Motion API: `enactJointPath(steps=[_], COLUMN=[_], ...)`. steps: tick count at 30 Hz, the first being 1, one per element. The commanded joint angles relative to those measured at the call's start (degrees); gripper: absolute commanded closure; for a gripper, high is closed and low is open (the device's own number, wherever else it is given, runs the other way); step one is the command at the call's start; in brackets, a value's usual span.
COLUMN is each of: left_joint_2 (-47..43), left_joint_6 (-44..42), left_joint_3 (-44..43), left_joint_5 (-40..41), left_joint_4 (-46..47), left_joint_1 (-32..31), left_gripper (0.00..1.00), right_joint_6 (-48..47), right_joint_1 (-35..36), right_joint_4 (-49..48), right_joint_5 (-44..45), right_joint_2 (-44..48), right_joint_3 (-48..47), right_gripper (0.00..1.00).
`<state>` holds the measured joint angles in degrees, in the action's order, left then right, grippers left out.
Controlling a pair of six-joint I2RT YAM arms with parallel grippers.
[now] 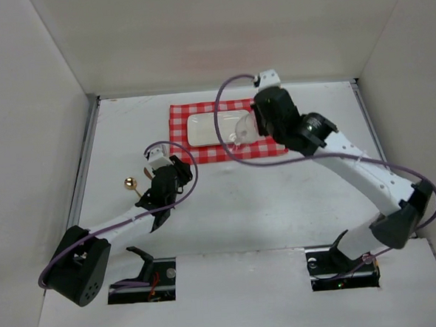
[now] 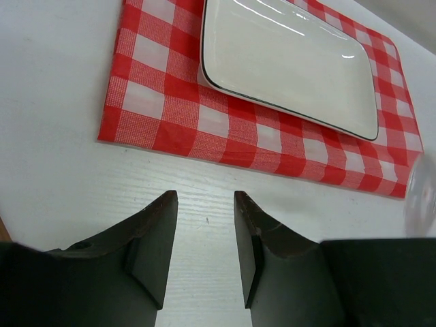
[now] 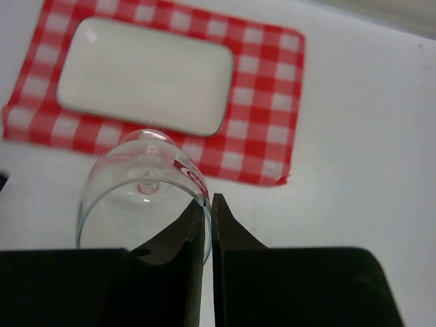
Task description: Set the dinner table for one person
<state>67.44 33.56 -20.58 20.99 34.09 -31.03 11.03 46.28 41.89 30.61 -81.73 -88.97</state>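
Note:
The cloth's free far corner (image 3: 266,65) beside the plate is below and outward of my right gripper, so I should carry the glass (image 3: 136,184) outward, lower it and let go of the glass's rim.
The dinner table (image 1: 280,204) is a large white surface. At its back a red-and-white checked cloth (image 1: 269,147) carries a white rectangular plate (image 1: 207,128); both also show in the left wrist view, cloth (image 2: 163,75) and plate (image 2: 286,61). My right gripper (image 1: 251,129) is shut on the rim of a clear glass (image 3: 136,184), one finger inside it and one outside, held tilted above the cloth's near edge. The glass also shows in the top view (image 1: 241,135). My left gripper (image 2: 206,197) is open and empty over bare table, just before the cloth's near left corner.
A small gold-coloured object (image 1: 131,184) lies on the table left of my left gripper (image 1: 168,178). Grey metal strips (image 1: 85,164) run along the table's sides, with white walls around. Two cut-outs (image 1: 144,279) at the near edge hold the arm bases.

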Motion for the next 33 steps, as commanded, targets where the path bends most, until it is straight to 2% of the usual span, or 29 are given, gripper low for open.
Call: enactJointPath(steps=[1, 4, 8, 19, 22, 33], left_joint_2=[0.06, -0.29, -0.47, 0.32, 0.67, 1.64], left_joint_6=[0.63, 0.72, 0.98, 1.59, 1.77, 2.21], left_joint_3=[0.27, 0.71, 0.8, 0.89, 0.8, 0.54], left_joint_5=[-0.16, -0.16, -0.86, -2.1, -2.71, -2.98], left_joint_4=[2.74, 3.0, 3.0, 3.97, 3.97, 3.97], left_joint_1=[0.05, 0.84, 0.93, 1.8, 1.8, 1.89], left_gripper=[0.64, 0.64, 0.64, 0.64, 0.64, 0.64], right_joint_6=[-3.99, -5.13, -6.45, -9.8, -9.62, -7.6], right_joint_1=[-9.13, -15.11, -19.51, -23.91, -24.53, -26.64], right_joint_4=[-10.15, -10.34, -7.27, 3.72, 6.27, 7.86], right_joint_5=[2.7, 1.65, 3.13, 5.34, 4.37, -2.31], right_joint_2=[-7.18, -16.15, -26.34, -46.04, -48.87, -50.28], right_joint_3=[-8.57, -17.35, -30.26, -58.32, -61.14, -60.88], right_gripper=[0.96, 0.96, 0.97, 0.97, 0.97, 0.96])
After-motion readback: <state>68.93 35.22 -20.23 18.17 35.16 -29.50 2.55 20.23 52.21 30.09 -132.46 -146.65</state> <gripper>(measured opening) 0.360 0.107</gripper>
